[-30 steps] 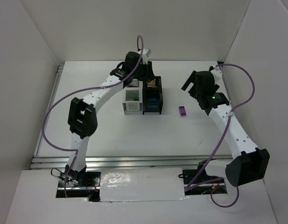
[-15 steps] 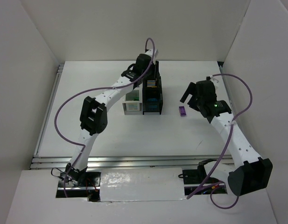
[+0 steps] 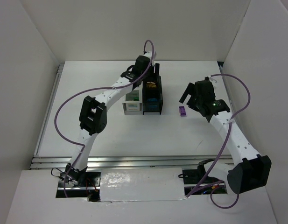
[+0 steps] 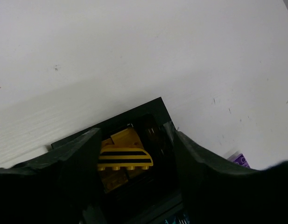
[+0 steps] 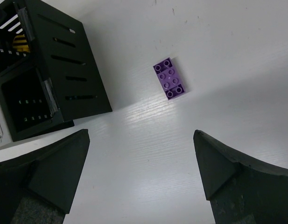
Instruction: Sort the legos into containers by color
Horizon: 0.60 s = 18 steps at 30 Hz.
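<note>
My right gripper will go down onto the purple lego [image 3: 182, 110] next and close its fingers across the lego's long sides.
The containers [image 3: 132, 108] are joined bins at mid-table, white on the left and black on the right. My left gripper [image 3: 150, 80] hangs open over the far black bin [image 4: 153, 106]. A yellow slatted lego [image 4: 125, 158] lies below its jaws on other yellow legos. Green shows in the near white bin [image 3: 133, 97] and teal in the near black bin [image 3: 151, 99]. A purple lego [image 3: 182, 110] [image 5: 169, 78] lies flat on the table right of the bins. My right gripper [image 3: 191, 97] [image 5: 140, 135] hovers open and holds nothing, just right of and short of that brick.
The black bins [image 5: 64, 70] stand close to the left of the purple lego, a hand's width away. White walls enclose the table on the left, back and right. Purple cables loop off both arms.
The left gripper shifted right over the far black bin and opened, leaving the yellow lego in it. The right gripper came down and left toward the purple lego, staying open.
</note>
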Motion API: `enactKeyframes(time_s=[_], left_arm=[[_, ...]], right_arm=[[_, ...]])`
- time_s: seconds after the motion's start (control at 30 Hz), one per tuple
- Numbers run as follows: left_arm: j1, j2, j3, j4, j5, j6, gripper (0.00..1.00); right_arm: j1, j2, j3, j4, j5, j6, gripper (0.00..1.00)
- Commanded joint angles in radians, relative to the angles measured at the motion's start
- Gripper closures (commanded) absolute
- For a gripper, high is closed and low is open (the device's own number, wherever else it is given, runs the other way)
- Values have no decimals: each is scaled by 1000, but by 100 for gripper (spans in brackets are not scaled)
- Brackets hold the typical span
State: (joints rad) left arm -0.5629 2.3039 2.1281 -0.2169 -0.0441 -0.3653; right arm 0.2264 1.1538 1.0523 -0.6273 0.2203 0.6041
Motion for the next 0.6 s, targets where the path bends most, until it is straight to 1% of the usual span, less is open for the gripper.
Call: enactKeyframes(time_s=[0.0,0.07,0.1,0.13,0.2,0.23,0.27,0.33,0.37,0.43,0.47,0.53,0.57], left_arm=[[4,-86,-5,13,-11,2,26],[4,-121,16,-5,-1,-10,19],[4,-142,38,-24,-2,-17,18],[4,-155,59,-65,-10,-21,2],[8,-199,126,-116,-28,-29,0],[8,-216,144,-175,-46,-32,0],[9,-234,157,-209,-106,-46,1],[15,-300,153,-275,-169,-70,1],[23,-328,133,-332,-193,-98,0],[44,-423,18,-354,-195,-107,1],[55,-495,-76,-361,-191,-109,0],[64,-556,-153,-372,-175,-101,0],[69,-611,-212,-386,-163,-84,1]], right_arm=[[5,9,-15,57,-1,-20,0],[1,36,-20,70,-7,-33,0],[1,52,-17,72,-15,-39,0],[2,75,1,67,-24,-47,0],[-1,164,40,19,-38,-61,1],[2,200,85,0,-41,-70,2],[2,269,106,-20,-45,-75,2],[2,329,156,-49,-50,-101,3],[1,381,166,-51,-53,-109,3],[-7,435,207,-58,-85,-147,2],[-7,489,225,-83,-70,-151,2],[-13,550,270,-98,-39,-165,2],[-16,566,278,-101,-29,-176,2]])
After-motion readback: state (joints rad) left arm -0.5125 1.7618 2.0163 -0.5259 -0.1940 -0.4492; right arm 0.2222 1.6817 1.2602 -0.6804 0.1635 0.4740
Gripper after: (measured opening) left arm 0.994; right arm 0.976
